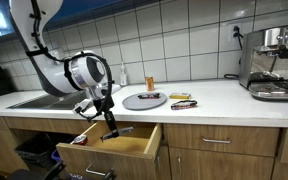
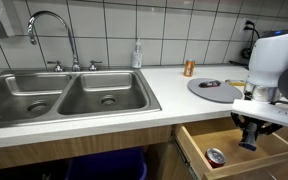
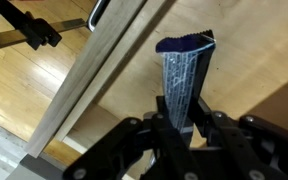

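Note:
The gripper stays low over the pale wooden bottom (image 3: 230, 72) next and opens its fingers to let go of the patterned object there, since the object already hangs inside the drawer.
My gripper (image 3: 184, 118) is shut on a narrow dark blue-grey patterned object (image 3: 185, 70) that sticks out past the fingertips. In the wrist view the object hangs over the pale wooden bottom of an open drawer (image 3: 259, 85), close to the drawer's front board (image 3: 104, 80). In both exterior views the gripper (image 1: 110, 127) (image 2: 249, 138) reaches down into the open drawer (image 1: 134, 146) (image 2: 274, 158) below the counter. A small round metal thing (image 2: 216, 156) lies at the drawer's front.
On the white counter stand a grey round plate (image 1: 144, 100) (image 2: 216, 89), an orange can (image 1: 150, 82) (image 2: 189, 68) and some small items (image 1: 183, 101). A double steel sink (image 2: 64, 95) with a faucet (image 2: 54, 30) and an espresso machine (image 1: 274, 62) flank them.

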Robot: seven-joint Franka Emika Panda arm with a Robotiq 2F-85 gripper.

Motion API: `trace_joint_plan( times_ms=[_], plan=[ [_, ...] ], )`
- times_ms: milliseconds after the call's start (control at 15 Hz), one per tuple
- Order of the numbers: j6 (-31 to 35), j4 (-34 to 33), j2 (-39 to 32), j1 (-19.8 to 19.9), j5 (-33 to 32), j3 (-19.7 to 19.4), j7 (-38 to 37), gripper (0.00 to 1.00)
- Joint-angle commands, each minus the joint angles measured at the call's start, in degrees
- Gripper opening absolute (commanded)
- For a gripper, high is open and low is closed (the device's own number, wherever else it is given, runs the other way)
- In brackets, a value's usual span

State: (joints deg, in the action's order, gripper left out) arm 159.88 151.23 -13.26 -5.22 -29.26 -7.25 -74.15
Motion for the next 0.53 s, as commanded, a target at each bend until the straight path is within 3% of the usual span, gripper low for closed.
trace_joint_plan(
  times_ms=[0, 133, 200, 267, 467],
  plan=[
    [-0.2, -3.7, -4.4, -2.7, 0.3, -2.4, 0.1, 0.08],
    [-0.3, -4.7, -5.9, -3.7, 1.0, -3.2, 0.8, 0.08],
    [-0.5, -5.2, -6.5, -4.3, 1.3, -3.5, 1.0, 0.55],
    [-0.5, -5.4, -6.9, -4.6, 1.7, -3.7, 1.4, 0.57],
    [-0.3, -5.1, -6.1, -5.8, 1.7, -4.7, 1.8, 0.78]
  ],
)
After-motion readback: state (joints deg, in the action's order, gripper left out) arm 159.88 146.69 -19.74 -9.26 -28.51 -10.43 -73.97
